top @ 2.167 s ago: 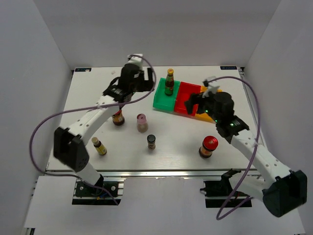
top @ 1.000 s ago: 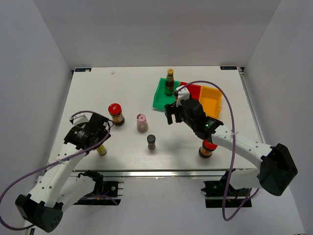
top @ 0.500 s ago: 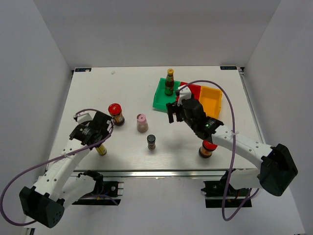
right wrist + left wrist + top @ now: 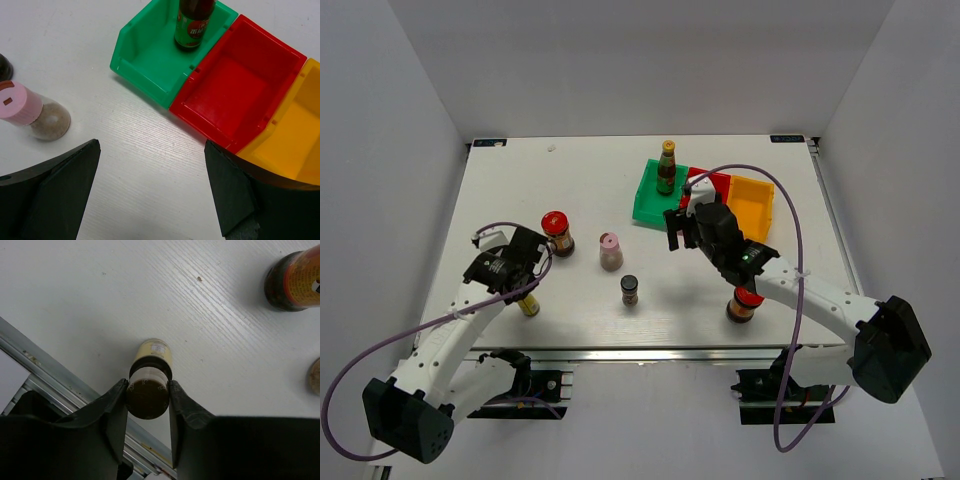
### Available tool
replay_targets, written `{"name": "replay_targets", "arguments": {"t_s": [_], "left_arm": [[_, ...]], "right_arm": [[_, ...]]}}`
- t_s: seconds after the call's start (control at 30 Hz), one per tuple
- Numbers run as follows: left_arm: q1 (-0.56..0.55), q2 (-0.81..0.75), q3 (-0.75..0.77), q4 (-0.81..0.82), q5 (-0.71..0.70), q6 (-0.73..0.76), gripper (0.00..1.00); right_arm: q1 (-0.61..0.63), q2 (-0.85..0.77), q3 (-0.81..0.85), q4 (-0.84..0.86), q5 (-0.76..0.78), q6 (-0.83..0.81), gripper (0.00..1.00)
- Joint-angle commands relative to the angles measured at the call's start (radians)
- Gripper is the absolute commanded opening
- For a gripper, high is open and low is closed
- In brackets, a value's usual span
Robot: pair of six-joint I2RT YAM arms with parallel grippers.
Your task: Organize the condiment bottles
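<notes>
The green bin's free near end [image 4: 655, 208] is outward and right of my left gripper in the top view, so next I lift the yellow-labelled bottle across, lower and release it.
My left gripper [image 4: 146, 399] is shut on the brown cap of a slim yellow-labelled bottle [image 4: 152, 352], which stands near the table's front left [image 4: 527, 304]. A second slim bottle [image 4: 667, 165] stands in the green bin [image 4: 648, 200]. On the table stand a red-lidded jar [image 4: 556, 232], a pink-lidded jar [image 4: 610, 250], a black-lidded jar [image 4: 629, 289] and another red-lidded jar [image 4: 745, 303], partly under my right arm. My right gripper [image 4: 150, 195] hangs open and empty over bare table in front of the bins, with the pink-lidded jar [image 4: 30, 110] to its left.
The green bin [image 4: 150, 60], red bin [image 4: 235, 95] and orange bin [image 4: 295, 135] sit side by side at the back right. The table's metal front rail [image 4: 30, 357] runs just in front of the held bottle. White walls enclose the table.
The left gripper's fingers have closed onto the slim bottle's cap. The right arm has shifted slightly toward the bins, jaws still wide.
</notes>
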Motion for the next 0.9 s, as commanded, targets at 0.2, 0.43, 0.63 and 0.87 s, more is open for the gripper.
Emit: {"name": "replay_targets", "arguments": {"t_s": [0.2, 0.43, 0.63, 0.87], "left_arm": [[0.005, -0.02, 0.053, -0.02, 0.001, 0.041, 0.1], [0.005, -0.072, 0.11, 0.065, 0.102, 0.16, 0.0], [0.005, -0.093, 0.144, 0.164, 0.188, 0.26, 0.0], [0.005, -0.018, 0.285, 0.272, 0.239, 0.35, 0.0]], "right_arm": [[-0.005, -0.031, -0.001, 0.021, 0.045, -0.004, 0.89], [-0.011, -0.04, -0.01, 0.032, 0.072, -0.007, 0.89], [-0.019, -0.055, -0.03, 0.047, 0.089, 0.0, 0.89], [-0.049, -0.123, -0.076, 0.047, 0.148, 0.013, 0.89]]}}
